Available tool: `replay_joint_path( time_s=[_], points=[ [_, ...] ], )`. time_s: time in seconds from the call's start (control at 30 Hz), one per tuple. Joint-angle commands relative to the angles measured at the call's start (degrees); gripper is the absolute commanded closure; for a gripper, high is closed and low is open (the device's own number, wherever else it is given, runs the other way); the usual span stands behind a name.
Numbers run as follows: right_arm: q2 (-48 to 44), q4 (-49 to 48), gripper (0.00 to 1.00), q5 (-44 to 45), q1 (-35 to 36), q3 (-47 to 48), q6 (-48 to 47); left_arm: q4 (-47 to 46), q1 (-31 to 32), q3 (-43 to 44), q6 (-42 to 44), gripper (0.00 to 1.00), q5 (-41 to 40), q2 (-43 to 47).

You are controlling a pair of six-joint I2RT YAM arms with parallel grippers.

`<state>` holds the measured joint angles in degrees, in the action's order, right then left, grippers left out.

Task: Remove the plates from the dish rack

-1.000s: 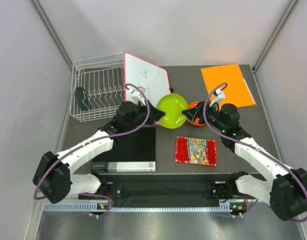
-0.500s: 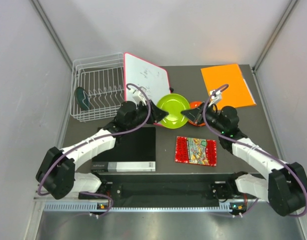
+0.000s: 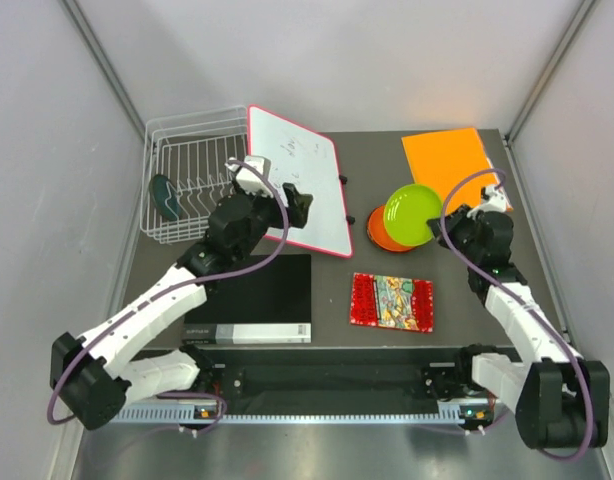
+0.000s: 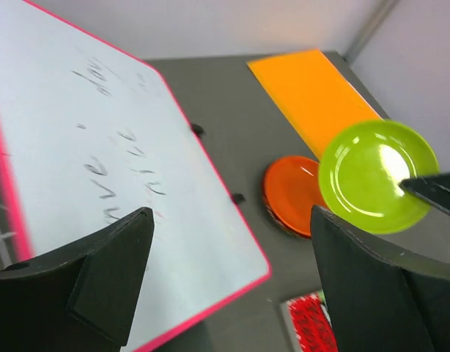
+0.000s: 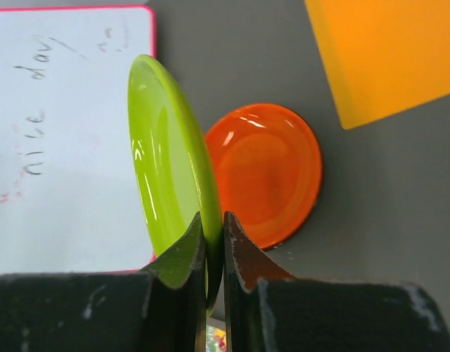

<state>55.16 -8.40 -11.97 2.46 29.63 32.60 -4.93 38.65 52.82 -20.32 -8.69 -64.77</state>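
I need to lower my right gripper toward the whiteboard next and lay the lime green plate's rim over the orange plate, because the lime green plate (image 3: 411,214) hangs tilted and off-centre above it.
My right gripper (image 3: 438,223) is shut on the rim of the lime green plate (image 3: 411,214), holding it tilted on edge just above the orange plate (image 3: 380,232). In the right wrist view both fingers (image 5: 188,246) clamp the green plate (image 5: 163,154), with the orange plate (image 5: 265,172) flat on the table behind it. My left gripper (image 3: 296,206) hangs open and empty over the whiteboard (image 3: 302,185); its jaws stand wide apart around nothing (image 4: 231,220). A dark teal plate (image 3: 165,196) stands in the white wire dish rack (image 3: 192,130) at the back left.
The pink-edged whiteboard leans beside the rack. An orange sheet (image 3: 454,168) lies at the back right. A red patterned mat (image 3: 392,301) sits front centre, with a black box (image 3: 257,295) to its left. Grey walls close in on both sides.
The green plate passed from my left gripper to my right. The left opened and drew back toward the whiteboard. The right shut on the rim and carried the plate right, over the orange plate.
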Motion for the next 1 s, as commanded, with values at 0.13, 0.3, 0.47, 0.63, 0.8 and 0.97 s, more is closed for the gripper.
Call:
replay_joint_path(
  time_s=[0.13,0.3,0.47,0.63,0.8,0.97],
  points=[
    [15.14,-2.93,1.0,-4.11,-4.21,6.84,-3.07,0.54,-3.92,2.03,10.91,0.05,-21.54,1.67],
    [23.5,-9.59,1.0,-7.02,-4.39,8.52,-2.63,1.15,-15.95,0.36,4.34,0.03,-9.81,1.23],
    [28.5,-10.23,1.0,-8.77,-4.39,10.36,-2.98,-1.31,-24.06,-2.9,0.98,0.03,-5.64,0.79],
    [31.32,-10.41,0.85,-11.14,-4.39,11.24,-3.16,-1.49,-27.31,-3.16,0.28,0.03,-5.11,-1.58],
    [31.77,-8.47,0.74,-13.34,-4.39,11.07,-4.12,-0.08,-32.84,-2.54,-0.86,0.02,-2.66,-3.69],
    [29.05,-2.51,0.57,-12.47,-4.3,12.29,-8.16,0.45,-37.5,-2.54,-2.36,0.02,-0.28,-5.45]
  ],
)
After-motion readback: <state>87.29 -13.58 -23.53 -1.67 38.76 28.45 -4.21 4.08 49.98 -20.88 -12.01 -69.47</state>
